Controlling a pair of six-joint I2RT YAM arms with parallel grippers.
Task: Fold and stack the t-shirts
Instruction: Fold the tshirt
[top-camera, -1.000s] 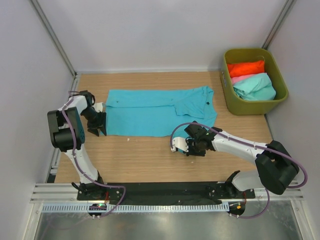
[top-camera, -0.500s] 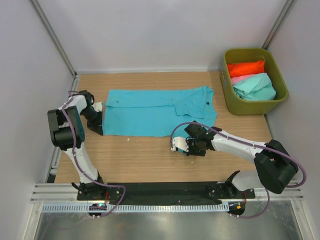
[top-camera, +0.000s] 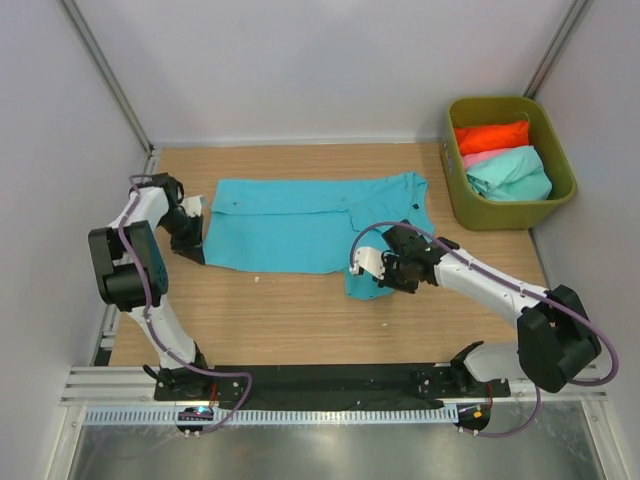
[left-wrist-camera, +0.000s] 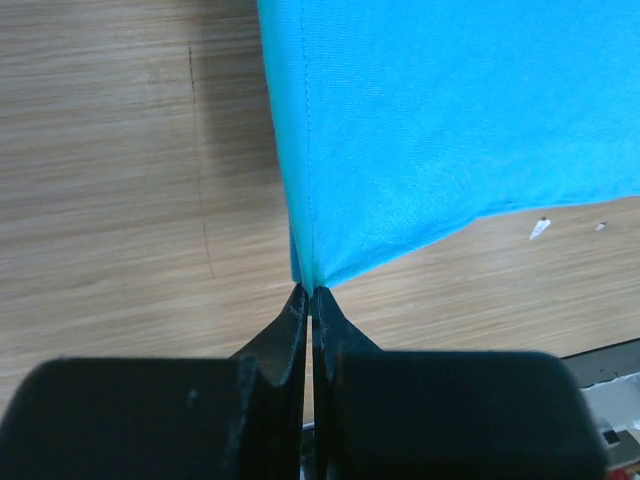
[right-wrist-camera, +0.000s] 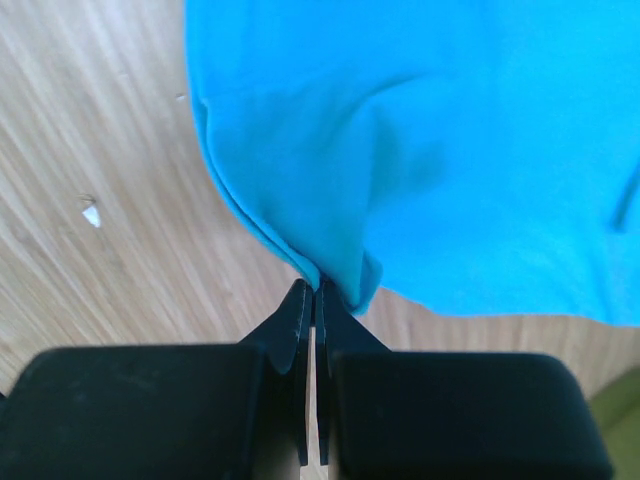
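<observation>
Next, the right gripper lifts and carries the t-shirt's near side outward onto the t-shirt's far edge (top-camera: 397, 180), since both grippers hold the near edge of the spread t-shirt.
A turquoise-blue t-shirt (top-camera: 300, 225) lies spread across the wooden table. At its near-left corner my left gripper (top-camera: 198, 248) is shut on the cloth; in the left wrist view the gripper (left-wrist-camera: 308, 293) pinches the corner of that shirt (left-wrist-camera: 450, 120). My right gripper (top-camera: 385, 272) is shut on the near-right hem, and a flap of cloth hangs bunched beneath it. The right wrist view has the gripper (right-wrist-camera: 316, 288) closed on a folded edge of the shirt (right-wrist-camera: 450, 150). The orange-red t-shirt (top-camera: 492, 136), the pink one (top-camera: 478, 157) and the mint-green one (top-camera: 512, 172) sit in the bin.
An olive-green bin (top-camera: 458, 195) stands at the table's far right, close to the right wall. Walls enclose the table on the left, back and right. A small white speck (top-camera: 257, 279) lies on the wood near the shirt's front edge.
The left gripper has closed on the shirt's near-left corner. The right gripper has moved up and to the right, taking the shirt's near-right hem with it, so cloth now bunches under it.
</observation>
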